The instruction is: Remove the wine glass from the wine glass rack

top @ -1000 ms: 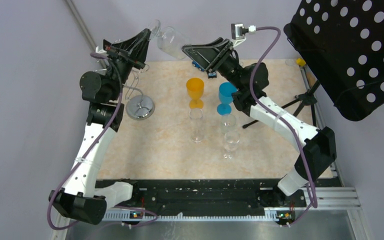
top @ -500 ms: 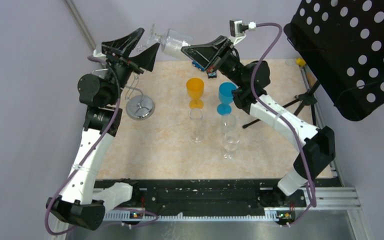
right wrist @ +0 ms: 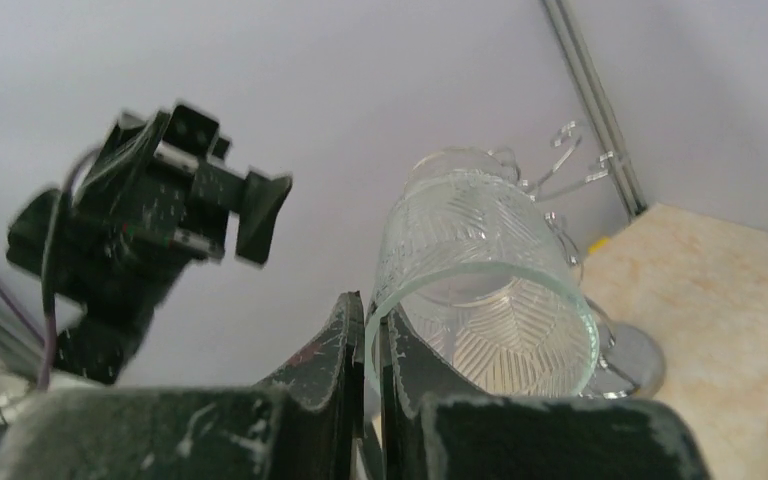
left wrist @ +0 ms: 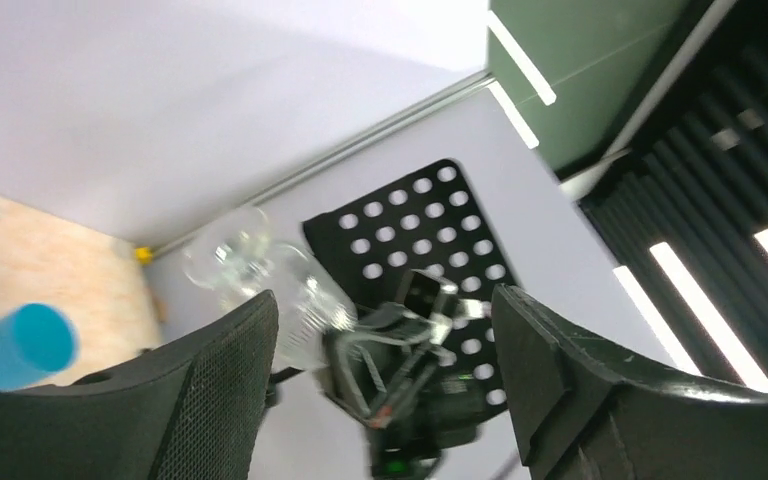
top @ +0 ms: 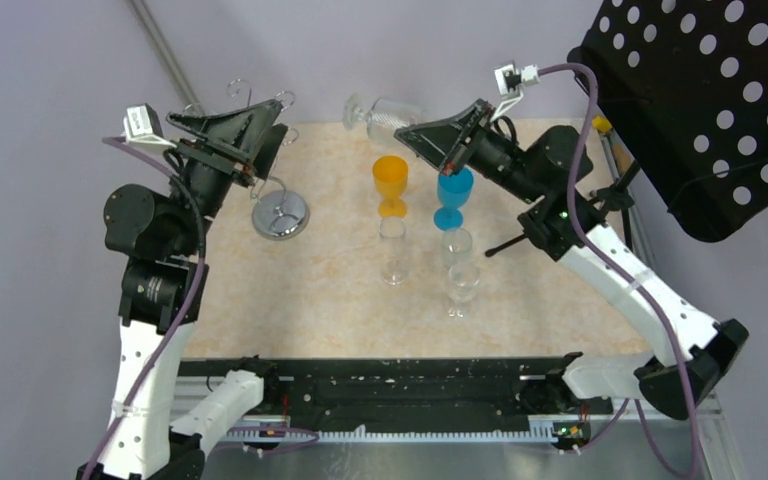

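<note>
The wine glass hangs sideways, so my right gripper will move back and down to the bare table by its near edge (top: 405,314) and turn fingers-down to release.
A clear ribbed wine glass (top: 385,112) hangs sideways in the air at the back of the table, clear of the rack. My right gripper (top: 405,132) is shut on its rim. In the right wrist view the two fingers pinch the rim wall (right wrist: 373,340) of the wine glass (right wrist: 480,290). The chrome wine glass rack (top: 280,214) stands at the left, its hooks (right wrist: 572,168) bare. My left gripper (top: 278,122) is open beside the hooks and holds nothing. In the left wrist view my left gripper (left wrist: 385,345) looks across at the wine glass (left wrist: 260,272).
An orange goblet (top: 391,180) and a blue goblet (top: 453,192) stand mid-table, with three clear glasses (top: 392,250) (top: 457,245) (top: 462,285) in front. A black perforated music stand (top: 700,110) overhangs the right side, its tripod legs (top: 560,215) on the table.
The left gripper opened, let go of the glass and pulled back to the left. The right gripper shut on the rim and carried the glass rightward, away from the rack.
</note>
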